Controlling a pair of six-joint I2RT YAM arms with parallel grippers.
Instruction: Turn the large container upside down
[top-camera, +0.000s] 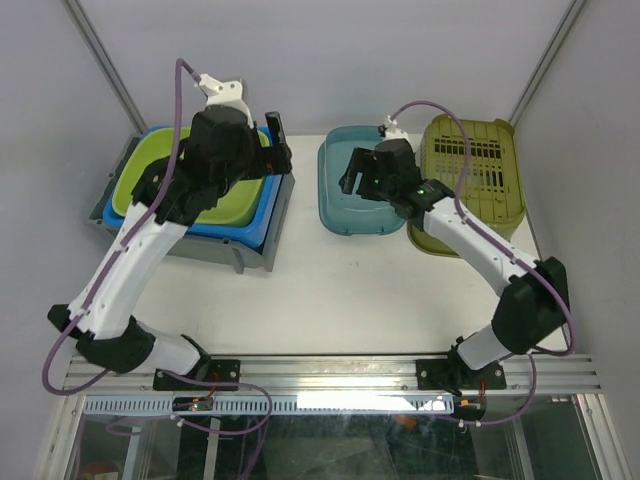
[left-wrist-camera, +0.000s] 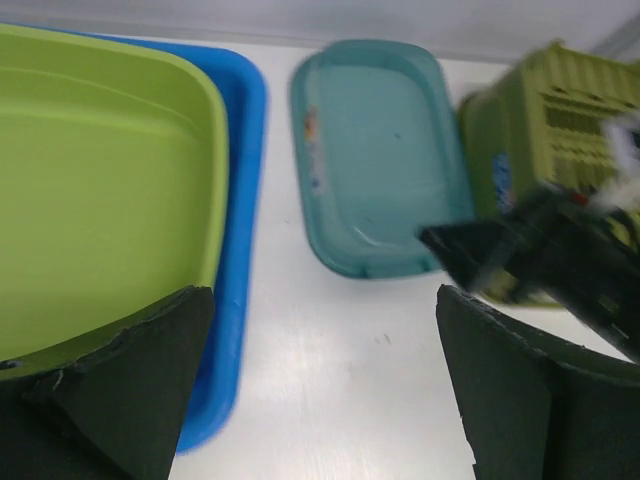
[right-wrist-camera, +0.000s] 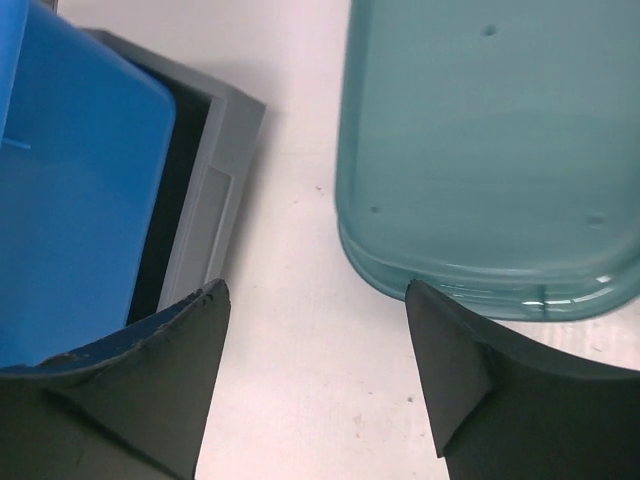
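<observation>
I will lower my left gripper toward the left in the wrist view onto the lime green tub's side rim (left-wrist-camera: 220, 138), which is below it, since that tub nests innermost.
A grey bin (top-camera: 255, 245) stands upright at the left with a blue tub (top-camera: 240, 225) and a lime green tub (top-camera: 225, 205) nested in it. A teal container (top-camera: 350, 205) sits upside down at the middle. My left gripper (top-camera: 262, 140) is open and empty above the stack's right rim; its wrist view shows the green tub (left-wrist-camera: 100, 180), the blue tub (left-wrist-camera: 235, 200) and the teal container (left-wrist-camera: 375, 150). My right gripper (top-camera: 350, 170) is open and empty over the teal container's left rim (right-wrist-camera: 490, 140), with the grey bin (right-wrist-camera: 215, 170) to its left.
An olive slatted basket (top-camera: 480, 170) stands at the right, touching the teal container; it also shows in the left wrist view (left-wrist-camera: 560, 100). My right arm (left-wrist-camera: 560, 250) crosses in front of it. Bare white table (top-camera: 330, 290) lies in front of the containers.
</observation>
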